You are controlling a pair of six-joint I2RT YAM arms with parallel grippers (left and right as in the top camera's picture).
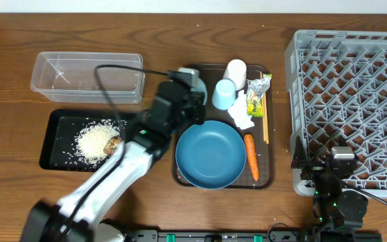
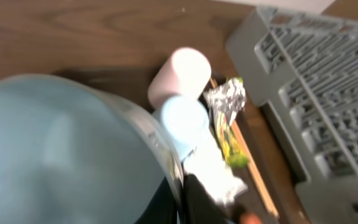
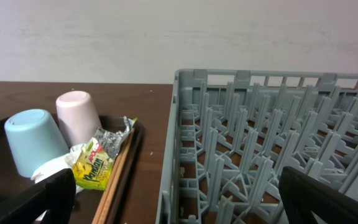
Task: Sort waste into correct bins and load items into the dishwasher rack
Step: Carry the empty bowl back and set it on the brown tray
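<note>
The brown tray's open back corner (image 1: 211, 77) (image 2: 122, 84) beside the light-blue cup lies below my left gripper. My left gripper will next lower the bowl onto that corner and release the bowl's rim.
My left gripper (image 1: 187, 94) (image 2: 182, 199) is shut on the rim of the small light-blue bowl (image 1: 192, 79) (image 2: 61, 155), held above the brown tray's back left corner. On that tray lie the dark-blue plate (image 1: 210, 153), the carrot (image 1: 250, 156), the pale pink cup (image 1: 236, 70), the light-blue cup (image 1: 224, 94), the tissue (image 1: 242, 115), the snack wrapper (image 1: 257, 94) and the chopsticks (image 1: 265, 117). Rice (image 1: 96, 140) and a brown lump (image 1: 115, 142) lie in the black tray (image 1: 59, 151). My right gripper (image 1: 331, 175) (image 3: 179, 199) is open and empty at the grey rack's (image 1: 351, 101) front left corner.
The clear tub (image 1: 86, 75) stands behind the black tray and holds nothing. The dark brown serving tray (image 1: 269, 176) sits between the black tray and the rack. A black cable loops over the left arm. The white bowl is not in view.
</note>
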